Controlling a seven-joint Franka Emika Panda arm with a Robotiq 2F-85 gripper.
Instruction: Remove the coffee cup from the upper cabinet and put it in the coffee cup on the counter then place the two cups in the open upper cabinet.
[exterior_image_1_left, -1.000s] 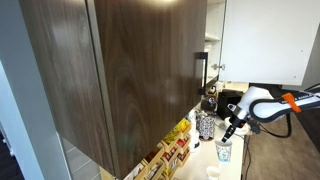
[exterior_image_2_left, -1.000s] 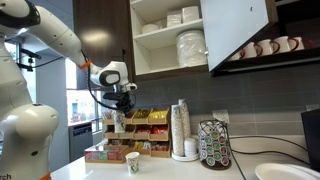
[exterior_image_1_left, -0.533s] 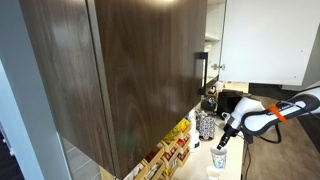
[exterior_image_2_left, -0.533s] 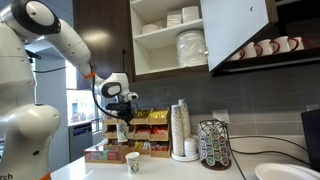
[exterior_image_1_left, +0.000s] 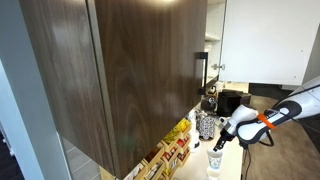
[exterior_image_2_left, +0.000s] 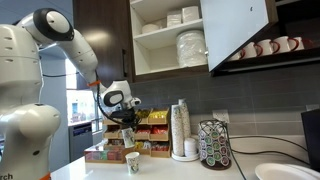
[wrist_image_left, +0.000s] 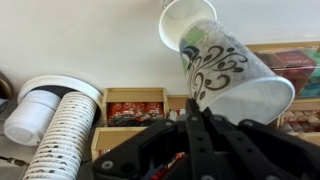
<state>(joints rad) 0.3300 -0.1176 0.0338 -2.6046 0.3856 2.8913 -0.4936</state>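
Note:
Next, the gripper comes down until the held cup sits in the counter cup's opening (exterior_image_2_left: 133, 153) (wrist_image_left: 183, 20), then releases its rim, as that opening lies below the gripper.
My gripper (wrist_image_left: 205, 118) is shut on a white paper coffee cup with a black swirl pattern (wrist_image_left: 228, 78). In the wrist view, a second paper cup (wrist_image_left: 186, 20) stands open-mouthed just beyond the held cup's base. In an exterior view the gripper (exterior_image_2_left: 127, 133) hangs directly above the cup on the counter (exterior_image_2_left: 132, 161), with the held cup (exterior_image_2_left: 128, 143) a little above it. The gripper (exterior_image_1_left: 222, 143) and counter cup (exterior_image_1_left: 212, 172) also show in both exterior views. The open upper cabinet (exterior_image_2_left: 170, 52) is up to the right.
A tall stack of cups with lids (exterior_image_2_left: 181, 130) and a coffee-pod carousel (exterior_image_2_left: 213, 145) stand on the counter. Boxes of tea and snacks (exterior_image_2_left: 150, 128) line the back wall. Plates and bowls fill the cabinet shelves (exterior_image_2_left: 190, 45). Mugs (exterior_image_2_left: 265, 47) sit on the shelf to the right.
The gripper has come down and toward the counter cup, carrying the patterned cup with it. The counter cup has not moved.

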